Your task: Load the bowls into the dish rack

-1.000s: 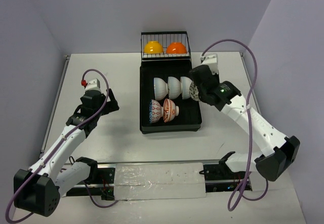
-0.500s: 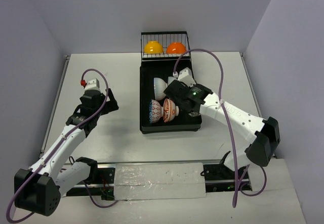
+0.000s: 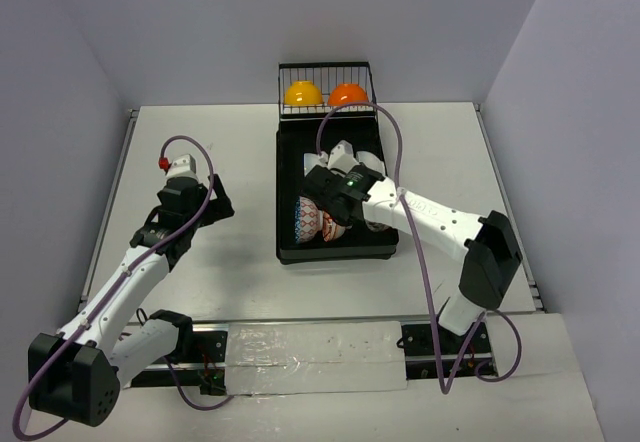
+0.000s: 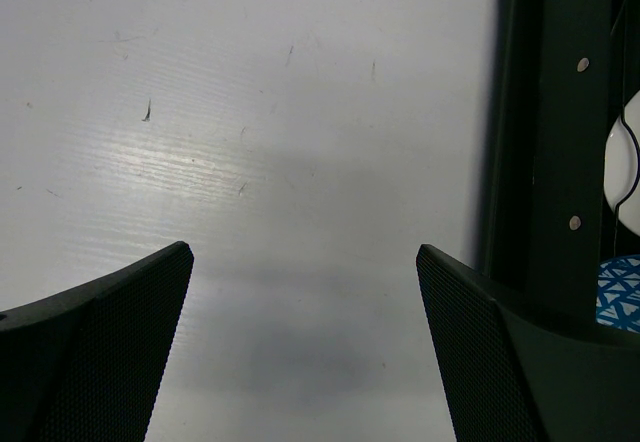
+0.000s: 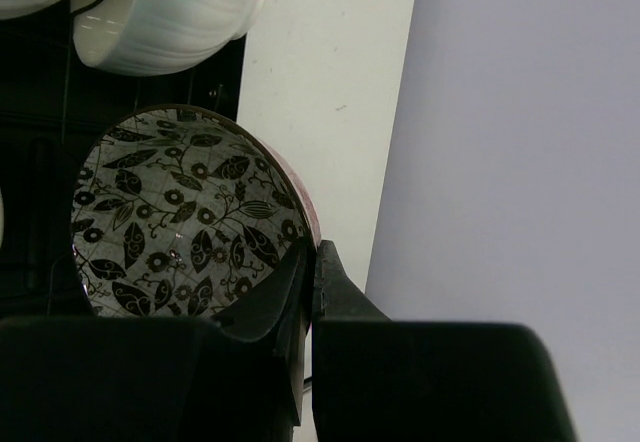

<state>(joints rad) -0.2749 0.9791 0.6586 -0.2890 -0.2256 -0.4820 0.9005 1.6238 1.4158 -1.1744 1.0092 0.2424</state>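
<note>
The rim of the bowl comes down with my right gripper toward the patterned bowls next. It is released above the open rack bottom beside them, since that front row still has room.
The black dish rack lies at the table's middle. A yellow bowl and an orange bowl sit in its wire basket. Two patterned bowls stand on edge at its front. My right gripper hangs over them, partly hiding the row of white bowls from the top view. In the right wrist view it is shut on the red rim of a bowl with a dark floral inside. White bowls stand just beyond it. My left gripper is open and empty over bare table.
The rack's left wall shows at the right of the left wrist view, with a white bowl and a blue-patterned bowl behind it. Grey walls enclose the table on three sides. The right arm's purple cable loops above the rack.
My right arm has turned and come down with the floral bowl, from the rack's right edge to just right of the front patterned bowls. The left arm has not moved.
</note>
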